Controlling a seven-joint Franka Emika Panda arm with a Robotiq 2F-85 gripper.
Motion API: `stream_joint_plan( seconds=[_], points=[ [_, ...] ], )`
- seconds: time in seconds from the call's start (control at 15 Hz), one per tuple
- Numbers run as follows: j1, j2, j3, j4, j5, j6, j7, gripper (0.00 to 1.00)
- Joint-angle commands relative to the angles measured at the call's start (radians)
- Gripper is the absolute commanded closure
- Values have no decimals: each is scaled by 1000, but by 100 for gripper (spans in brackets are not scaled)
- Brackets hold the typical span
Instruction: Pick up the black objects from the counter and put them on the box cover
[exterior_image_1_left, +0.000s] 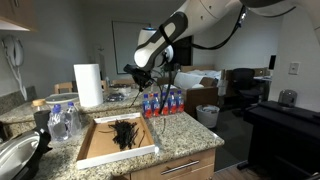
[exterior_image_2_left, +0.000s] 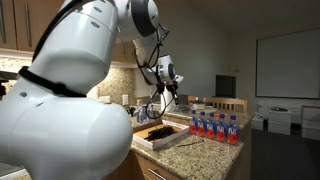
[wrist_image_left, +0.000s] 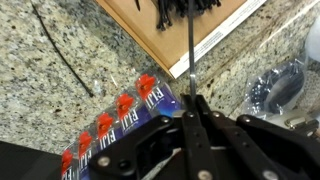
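The robot should move its gripper down and past the white rim and let go of the thin black piece (wrist_image_left: 189, 50) over the clump (wrist_image_left: 178, 8), where other black objects already lie together.
In the wrist view my gripper (wrist_image_left: 191, 100) is shut on a thin straight black piece (wrist_image_left: 189, 50) that sticks out past the fingertips and over the white rim of the box cover (wrist_image_left: 222, 38). A clump of black objects (wrist_image_left: 180, 8) lies inside the cover. One long black wire (wrist_image_left: 62, 55) lies loose on the granite counter (wrist_image_left: 40, 100). In both exterior views the gripper (exterior_image_1_left: 140, 75) (exterior_image_2_left: 165, 85) hangs above the box cover (exterior_image_1_left: 100, 152) (exterior_image_2_left: 152, 143), where the clump (exterior_image_1_left: 125, 133) rests.
A row of blue-capped water bottles (wrist_image_left: 120, 115) (exterior_image_1_left: 163, 102) (exterior_image_2_left: 215, 127) stands just beside the cover. A paper towel roll (exterior_image_1_left: 88, 85), clear plastic bottles (exterior_image_1_left: 62, 120) and a metal bowl (exterior_image_1_left: 15, 155) sit on the counter's other side.
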Motion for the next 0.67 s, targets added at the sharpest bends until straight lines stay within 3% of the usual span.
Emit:
stream_joint_plan(
  seconds=[0.0,0.6],
  points=[
    [-41,41,83,61,53,-133,-125,99],
    [-27,239,144,297,93,-417,-358,99]
  ],
)
